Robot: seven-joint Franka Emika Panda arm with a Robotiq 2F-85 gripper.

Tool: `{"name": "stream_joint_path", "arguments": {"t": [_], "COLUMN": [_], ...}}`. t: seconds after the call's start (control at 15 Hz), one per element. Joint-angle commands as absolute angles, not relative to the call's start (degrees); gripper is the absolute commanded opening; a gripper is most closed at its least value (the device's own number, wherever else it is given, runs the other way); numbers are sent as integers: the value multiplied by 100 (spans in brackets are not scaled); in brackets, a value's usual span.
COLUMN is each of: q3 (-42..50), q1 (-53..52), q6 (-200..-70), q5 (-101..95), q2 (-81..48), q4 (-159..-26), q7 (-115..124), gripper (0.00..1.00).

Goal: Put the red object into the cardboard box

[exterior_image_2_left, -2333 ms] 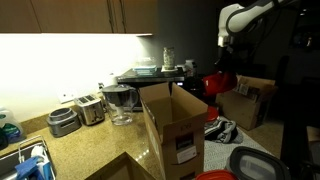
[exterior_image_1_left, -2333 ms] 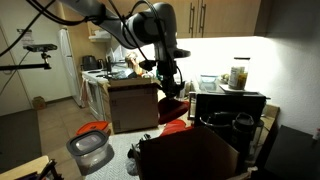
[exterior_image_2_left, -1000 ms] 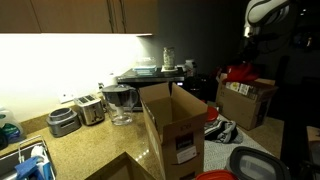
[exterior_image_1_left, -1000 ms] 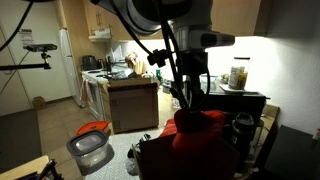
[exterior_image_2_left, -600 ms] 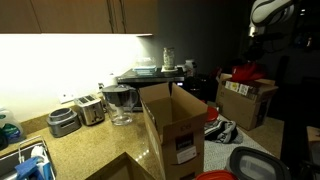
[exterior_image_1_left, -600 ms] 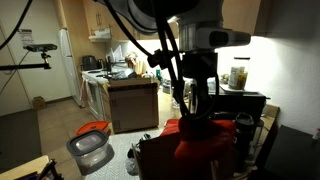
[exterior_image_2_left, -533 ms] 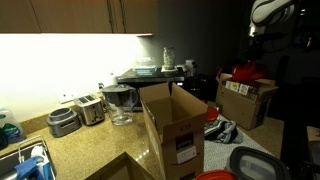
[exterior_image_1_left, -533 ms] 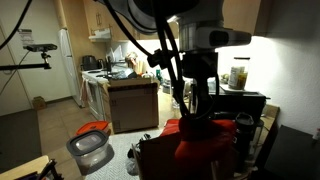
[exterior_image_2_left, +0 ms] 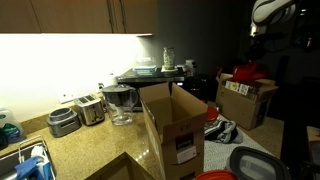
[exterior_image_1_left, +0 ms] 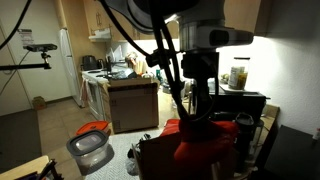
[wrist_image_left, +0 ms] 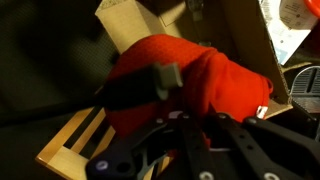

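Observation:
My gripper comes down next into the cardboard box's opening [exterior_image_2_left: 248, 80] [wrist_image_left: 214, 28] below it and releases the red object, which still bulges above the box's rim.
The red object [exterior_image_1_left: 205, 142] is a rounded red-orange lump held at the mouth of the cardboard box [exterior_image_1_left: 162, 160], whose dark near wall hides its lower part. In an exterior view the red object [exterior_image_2_left: 243, 73] rests at the top of the box [exterior_image_2_left: 245, 100]. My gripper [exterior_image_1_left: 203, 122] comes down from above and is shut on the lump; it also shows in an exterior view [exterior_image_2_left: 248, 60]. In the wrist view the red object [wrist_image_left: 215, 70] fills the middle, with my gripper [wrist_image_left: 190, 118] closed on it and the box's tan flap [wrist_image_left: 128, 22] behind.
A grey plastic tub [exterior_image_1_left: 90, 152] with a flatter red-orange piece [exterior_image_1_left: 94, 128] stands beside the box. A second open carton [exterior_image_2_left: 172, 125] stands mid-counter. Toasters [exterior_image_2_left: 78, 112], a black appliance [exterior_image_1_left: 230, 105] and a jar [exterior_image_1_left: 238, 75] are near. Wooden slats [wrist_image_left: 72, 142] lie below.
Since 2.3 s ago my arm carried the red object sideways over the cardboard box and raised it a little. Nothing visible but my arm and the red object it holds has moved in the last half second, and they only slightly.

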State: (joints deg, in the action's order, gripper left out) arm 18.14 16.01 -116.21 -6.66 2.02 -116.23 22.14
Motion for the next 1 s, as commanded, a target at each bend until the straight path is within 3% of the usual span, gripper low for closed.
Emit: {"name": "stream_joint_path", "arguments": {"t": [0.0,0.93], "q3": [1814,1660], "q1": [1718,1640], "q6": [-11515,-12129], "q5": [-632,-676], "q2": [332,211], "q4": [-11834,-12537], "q7": [2329,2301], "gripper": [3,3]}}
